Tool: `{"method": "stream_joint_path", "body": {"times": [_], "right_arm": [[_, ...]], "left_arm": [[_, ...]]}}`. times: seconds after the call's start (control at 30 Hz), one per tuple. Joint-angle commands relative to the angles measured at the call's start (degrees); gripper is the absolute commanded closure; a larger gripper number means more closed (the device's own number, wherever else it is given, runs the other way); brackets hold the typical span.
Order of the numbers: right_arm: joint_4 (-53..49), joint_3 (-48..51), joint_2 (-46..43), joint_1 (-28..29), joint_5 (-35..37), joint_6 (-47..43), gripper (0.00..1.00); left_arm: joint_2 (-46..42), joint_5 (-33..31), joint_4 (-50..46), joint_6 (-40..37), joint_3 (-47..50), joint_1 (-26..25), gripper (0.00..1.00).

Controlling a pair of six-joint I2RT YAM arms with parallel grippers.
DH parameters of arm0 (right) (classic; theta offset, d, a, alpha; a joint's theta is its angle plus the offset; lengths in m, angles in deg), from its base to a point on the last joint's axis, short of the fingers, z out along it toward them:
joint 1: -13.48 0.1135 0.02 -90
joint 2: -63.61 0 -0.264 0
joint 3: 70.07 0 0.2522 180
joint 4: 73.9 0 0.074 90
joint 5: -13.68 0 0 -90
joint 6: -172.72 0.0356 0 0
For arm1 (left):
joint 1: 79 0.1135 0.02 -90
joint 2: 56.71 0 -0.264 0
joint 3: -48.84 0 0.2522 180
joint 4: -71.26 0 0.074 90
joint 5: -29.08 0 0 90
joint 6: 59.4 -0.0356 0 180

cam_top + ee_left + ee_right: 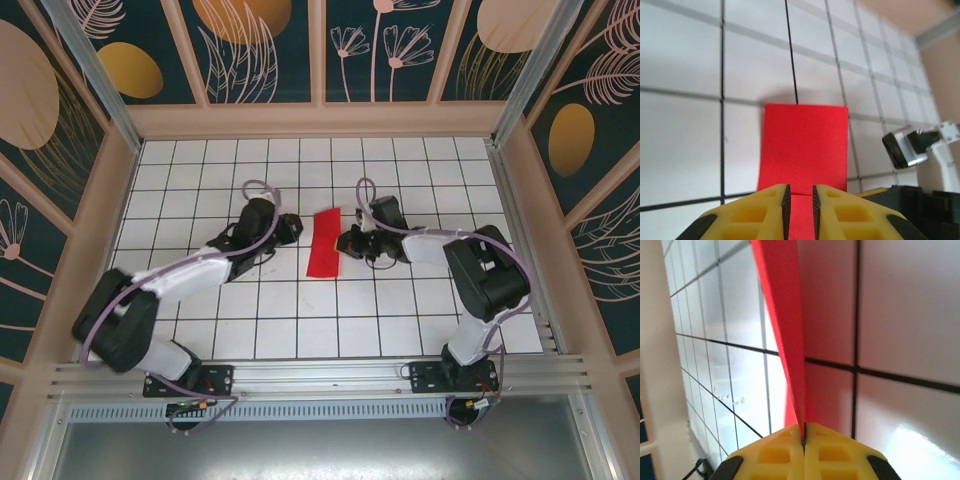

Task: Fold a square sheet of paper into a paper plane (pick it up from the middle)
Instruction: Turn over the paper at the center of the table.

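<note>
The folded paper goes up and turns in my right gripper next, as its fingers are shut on the paper, and then it is released.
The square sheet of paper [325, 242] lies as a folded bright red strip about two tiles long in the middle of the grid table. My left gripper [296, 228] is at its left edge. In the left wrist view the yellow jaws of the left gripper [800, 205] stand a narrow gap apart over the sheet [805, 145], with red paper showing through the gap. My right gripper [345, 242] is at the strip's right edge. In the right wrist view the right gripper [804, 432] is shut on the sheet [785, 315], which rises edge-on from the closed jaws.
The white grid table [300, 320] is boxed in by dark teal, plant-patterned walls in beige frames [320, 120] at the back and sides, with a metal rail [320, 375] along the near edge. Part of the right arm [910, 147] shows to the right of the paper in the left wrist view.
</note>
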Motion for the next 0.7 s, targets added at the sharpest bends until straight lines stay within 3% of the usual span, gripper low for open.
{"method": "stream_joint_path", "body": {"times": [0.0,0.17,0.3,0.37,0.53,0.67], "right_arm": [[-17.91,-7.64,-6.4,0.93,11.74,-11.03,0.99],[-40.55,-18.78,-10.23,3.14,37.63,-15.89,0.98],[-58.3,-27.87,-6.87,9.11,62.79,-13.41,0.99],[-65.11,-30.49,-4.49,11.52,69.42,-10.98,1.0],[-69.88,-33.67,2.55,16.26,67.18,-6.44,0.99],[-68.05,-37.26,11.68,20.65,60.13,-4.8,0.94]], "left_arm": [[-7.69,-12.72,-2.4,1.81,4.04,0.83,0.74],[-19.54,-21.47,-4.22,3.62,9.59,1.88,0.67],[-25.65,-27.11,-5.49,5.14,12.73,2.27,0.62],[-27.45,-29.18,-6.4,6.2,13.51,2.4,0.59],[-30.71,-32.35,-7.95,7.5,14.72,2.49,0.57],[-32.81,-32.63,-8.4,7.62,14.91,2.54,0.57]]}}
